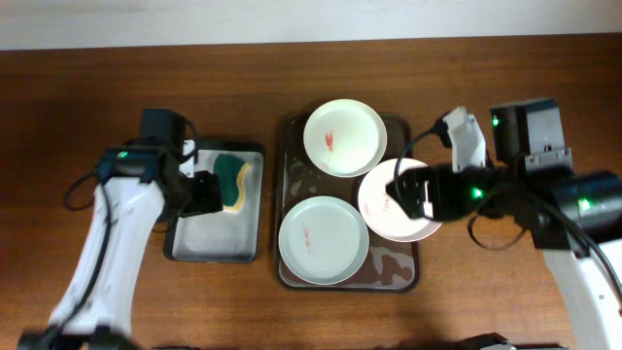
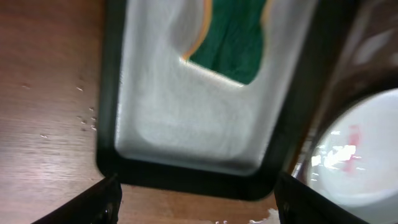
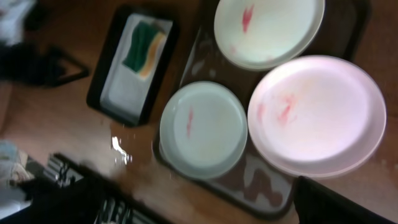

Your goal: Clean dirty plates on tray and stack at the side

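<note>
My right gripper moves across and down next, since the mint plate's smear-free rim [image 1: 366,239] [image 3: 244,143] lies beside the pink plate, below and to the left in the overhead view.
The dark tray [image 1: 394,267] holds three plates, each with a red smear. The white plate [image 1: 345,137] is at the back, the mint plate [image 1: 323,239] at the front left, and the pink plate [image 1: 389,219] at the right, overlapping the tray's right rim. My right gripper [image 1: 413,190] hovers open above the pink plate. The right wrist view shows the pink [image 3: 317,115], mint [image 3: 202,127] and white [image 3: 267,28] plates below its spread fingers [image 3: 208,208]. My left gripper [image 1: 204,192] is open and empty over the small black tray, its fingers [image 2: 196,205] wide apart.
The small black tray with a grey inside [image 1: 209,238] lies left of the dark tray, with a green and yellow sponge [image 1: 233,180] at its back end. The sponge [image 2: 233,43] also shows in the left wrist view. Bare wooden table surrounds both trays.
</note>
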`<state>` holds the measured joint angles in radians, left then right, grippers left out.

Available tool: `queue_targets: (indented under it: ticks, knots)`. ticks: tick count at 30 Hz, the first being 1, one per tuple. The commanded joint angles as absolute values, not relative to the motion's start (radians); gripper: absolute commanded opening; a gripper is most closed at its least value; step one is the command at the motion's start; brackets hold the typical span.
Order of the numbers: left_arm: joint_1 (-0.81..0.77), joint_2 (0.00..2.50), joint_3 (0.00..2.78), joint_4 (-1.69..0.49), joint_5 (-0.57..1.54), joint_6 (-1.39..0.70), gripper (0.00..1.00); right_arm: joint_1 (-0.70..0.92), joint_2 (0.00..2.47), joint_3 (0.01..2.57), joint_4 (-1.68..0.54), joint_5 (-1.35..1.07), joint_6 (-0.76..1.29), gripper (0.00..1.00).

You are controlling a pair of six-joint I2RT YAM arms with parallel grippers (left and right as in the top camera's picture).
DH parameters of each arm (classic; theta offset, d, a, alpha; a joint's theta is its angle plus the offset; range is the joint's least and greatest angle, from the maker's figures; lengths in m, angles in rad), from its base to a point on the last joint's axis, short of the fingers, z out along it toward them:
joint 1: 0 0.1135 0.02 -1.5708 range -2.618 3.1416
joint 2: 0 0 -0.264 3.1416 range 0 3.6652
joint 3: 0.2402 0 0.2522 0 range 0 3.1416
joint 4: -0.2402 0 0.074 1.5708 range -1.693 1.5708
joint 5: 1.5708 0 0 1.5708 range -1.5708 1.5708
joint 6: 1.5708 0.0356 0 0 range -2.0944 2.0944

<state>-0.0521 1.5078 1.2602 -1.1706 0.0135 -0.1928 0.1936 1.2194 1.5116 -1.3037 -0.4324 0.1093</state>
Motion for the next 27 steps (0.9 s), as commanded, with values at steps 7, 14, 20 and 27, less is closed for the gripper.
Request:
queue_targets:
  ticks: [7,14,20,27]
  knots:
    - [-0.189,1.908,1.176,-0.712,-0.099,-0.059,0.42,0.498,1.062,1.308,-1.347,-0.052,0.357,0.99]
    - [-0.187,1.885,1.284,-0.865,-0.102,-0.059,0.17,0.498,1.087,1.292,-1.298,-0.105,0.357,0.99]
    - [-0.187,1.919,1.211,-0.664,-0.101,-0.059,0.52,0.498,1.109,1.292,-1.297,-0.124,0.357,0.99]
    - [-0.187,1.874,1.37,-0.85,-0.094,-0.059,0.46,0.498,1.109,1.292,-1.297,-0.123,0.357,0.99]
